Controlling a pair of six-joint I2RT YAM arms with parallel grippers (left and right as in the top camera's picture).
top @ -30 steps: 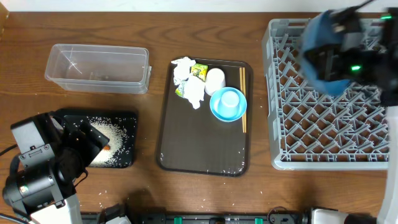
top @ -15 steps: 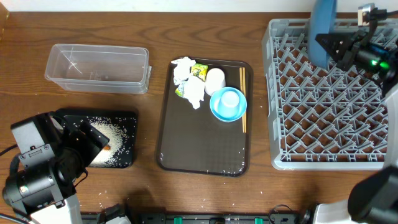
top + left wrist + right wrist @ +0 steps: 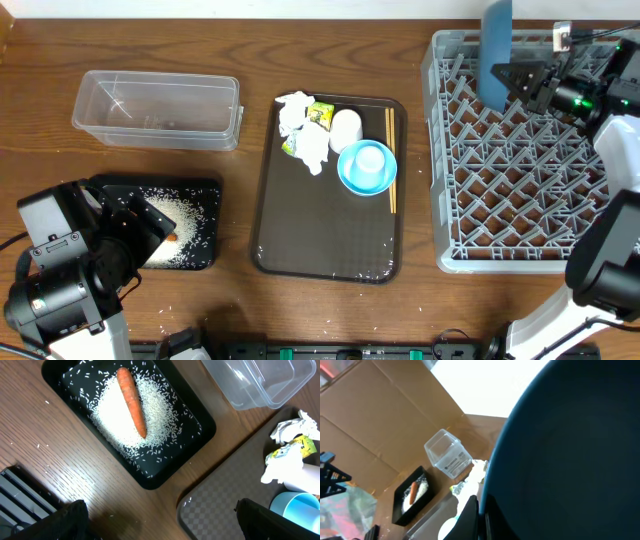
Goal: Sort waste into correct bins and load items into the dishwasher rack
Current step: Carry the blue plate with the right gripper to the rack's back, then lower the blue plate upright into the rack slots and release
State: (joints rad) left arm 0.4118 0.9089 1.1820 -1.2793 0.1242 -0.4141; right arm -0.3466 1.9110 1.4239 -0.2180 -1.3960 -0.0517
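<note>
My right gripper needs to shift slightly to the right in the overhead view before it opens, so that the dark-blue plate (image 3: 495, 48) will stand upright at the rack's far end.
My right gripper (image 3: 522, 78) is shut on the large dark-blue plate (image 3: 495, 48) and holds it upright on edge over the far left part of the grey dishwasher rack (image 3: 530, 210). In the right wrist view the plate (image 3: 570, 450) fills the right half of the frame, with the fingers (image 3: 481, 515) clamped on its rim. My left gripper (image 3: 160, 527) is open and empty, above the black tray (image 3: 200, 435), which holds white rice (image 3: 120, 420) and the orange carrot (image 3: 132, 400). The clear container (image 3: 158, 108) looks empty.
The dark brown serving tray (image 3: 325, 235) holds crumpled napkins (image 3: 305, 135), a green-yellow wrapper (image 3: 320, 114), a whitish cup (image 3: 345, 128), a light-blue bowl (image 3: 350, 175) with a small cup (image 3: 370, 160) inside, and chopsticks (image 3: 390, 190). Stray rice grains lie on the table.
My right arm has swung the plate from a tilted hold to upright on edge, toward the rack's far left. The left arm has not moved.
</note>
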